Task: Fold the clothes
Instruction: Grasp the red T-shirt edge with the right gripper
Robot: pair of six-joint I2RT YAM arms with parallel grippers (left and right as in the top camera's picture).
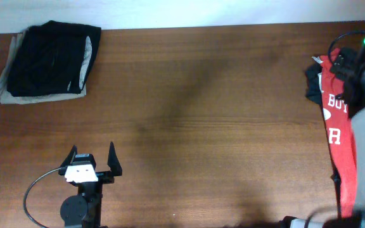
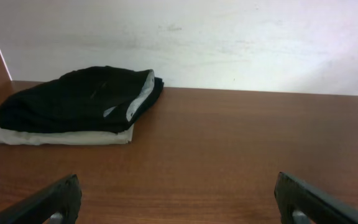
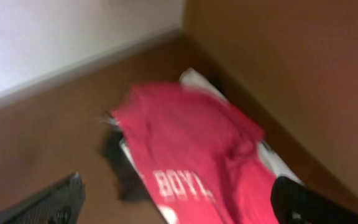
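Observation:
Next, my right gripper lowers, open, toward the shirt's fold by the white garment [image 3: 240,153], as that fold lies below it and to its right in the overhead view.
The clothes lie in a pile at the table's right edge. On top is a red T-shirt [image 1: 338,130] with white lettering [image 3: 178,185], spread long and crumpled. A dark garment [image 1: 313,82] and a white one [image 3: 196,78] poke out from under it. My right gripper [image 1: 347,68] hovers over the pile's far end. In the right wrist view this gripper [image 3: 178,190] is open, its fingers wide on either side of the shirt and apart from it. Near the front left, my left gripper [image 1: 94,151] stands open and empty above bare wood [image 2: 178,186].
A folded black garment [image 1: 48,58] rests on a folded beige one [image 2: 55,137] at the back left corner of the wooden table [image 1: 201,95]. A white wall [image 2: 229,37] runs along the far edge. A cable loop [image 1: 29,190] hangs by the left arm.

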